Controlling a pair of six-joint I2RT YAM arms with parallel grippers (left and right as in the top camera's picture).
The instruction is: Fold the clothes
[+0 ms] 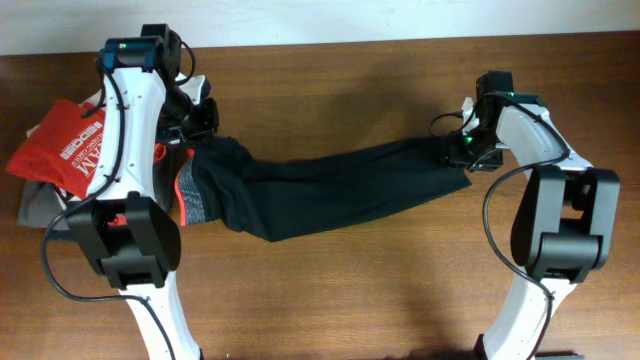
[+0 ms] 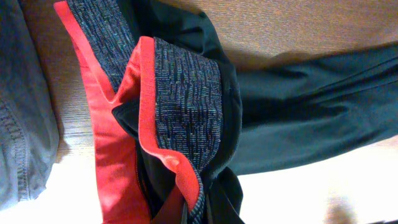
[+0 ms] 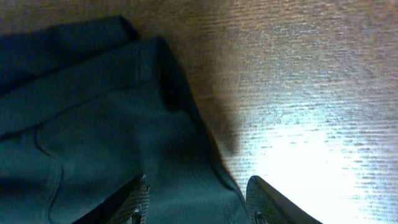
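The waistband end is bunched, so it goes up, back and down in my left gripper next, for release on the bare tabletop by the leggings' near edge.
The black leggings (image 1: 330, 190) lie stretched across the wooden table, legs pointing right. The grey heathered waistband (image 1: 195, 200) with orange-red lining is at the left. In the left wrist view the waistband (image 2: 183, 93) is bunched and drawn up toward the bottom of the frame, where the fingers are hidden by fabric. My left gripper (image 1: 200, 128) is at the upper corner of the waistband and appears shut on it. My right gripper (image 1: 463, 152) is at the leg ends. In the right wrist view it (image 3: 198, 186) is open, with the black leg fabric (image 3: 93, 124) between its fingers.
A red T-shirt with white print (image 1: 65, 145) lies at the far left on grey folded garments (image 1: 40, 205), which also show in the left wrist view (image 2: 22, 106). Bare wooden table (image 1: 350, 290) extends in front of the leggings.
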